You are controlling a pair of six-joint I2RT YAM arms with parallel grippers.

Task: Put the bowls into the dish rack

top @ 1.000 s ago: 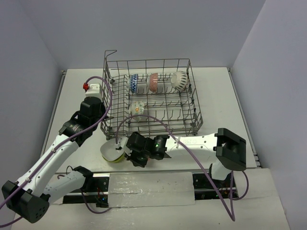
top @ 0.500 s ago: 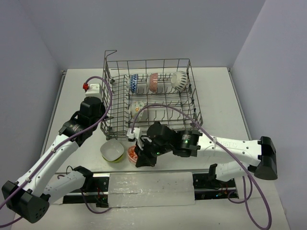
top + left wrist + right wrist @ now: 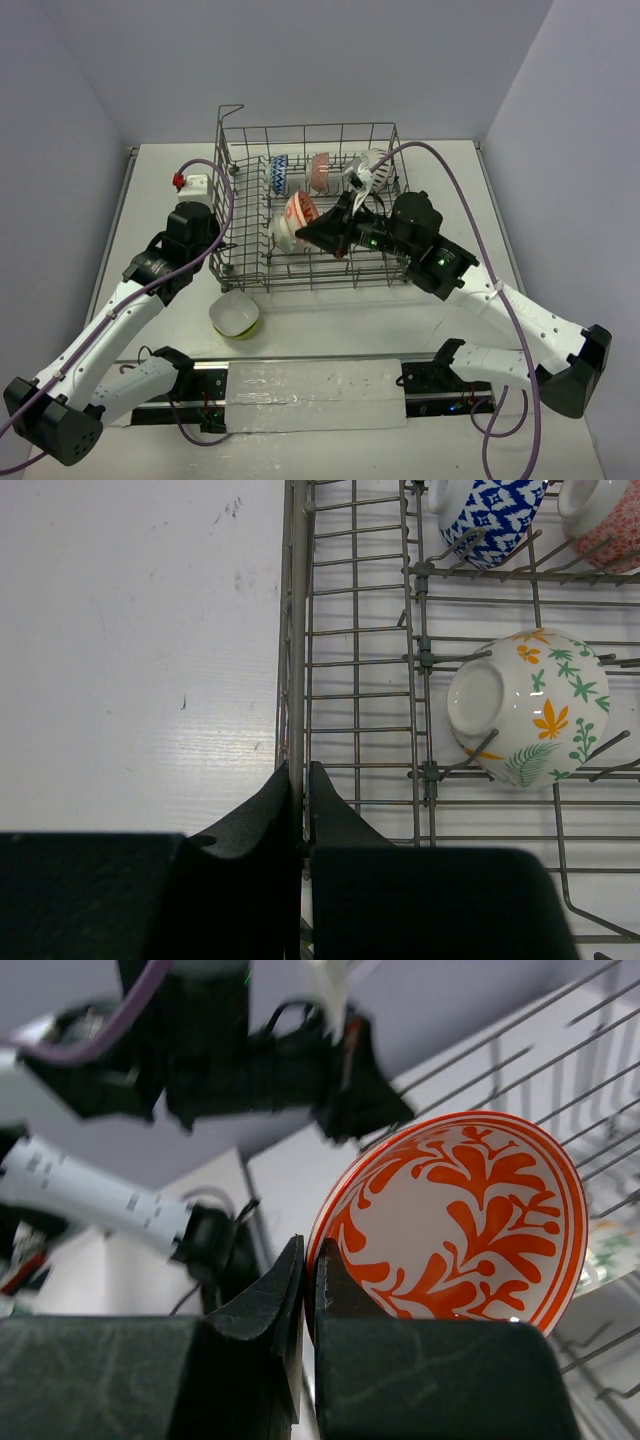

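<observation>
The floral bowl fills the spot below, so I should move my right gripper to the right in the top view and down, and release in the gap beside the bowl.
The dish rack (image 3: pixel 310 128) holds a blue-white bowl (image 3: pixel 279 173), a reddish bowl (image 3: pixel 320 172) and a white bowl with dark marks (image 3: pixel 374 168) in its far row. A yellow-floral bowl (image 3: pixel 525 720) lies nearer, on its side, base to the left. My right gripper (image 3: pixel 313 226) is shut on the rim of the red-orange patterned bowl (image 3: pixel 460 1225), holding it on edge above the rack's middle, just over the floral bowl. My left gripper (image 3: pixel 303 780) is shut on the rack's left rim wire (image 3: pixel 295 630). A lime-green bowl (image 3: pixel 234 314) sits on the table in front of the rack.
The right arm's purple cable (image 3: pixel 440 180) arcs over the rack's right side, crossing the white bowl. Upright tines (image 3: pixel 440 770) stand around the floral bowl. Walls close in behind the table and on both sides.
My right gripper has lifted the red-orange bowl from the table beside the green bowl and carried it up over the rack. The left arm has not moved.
</observation>
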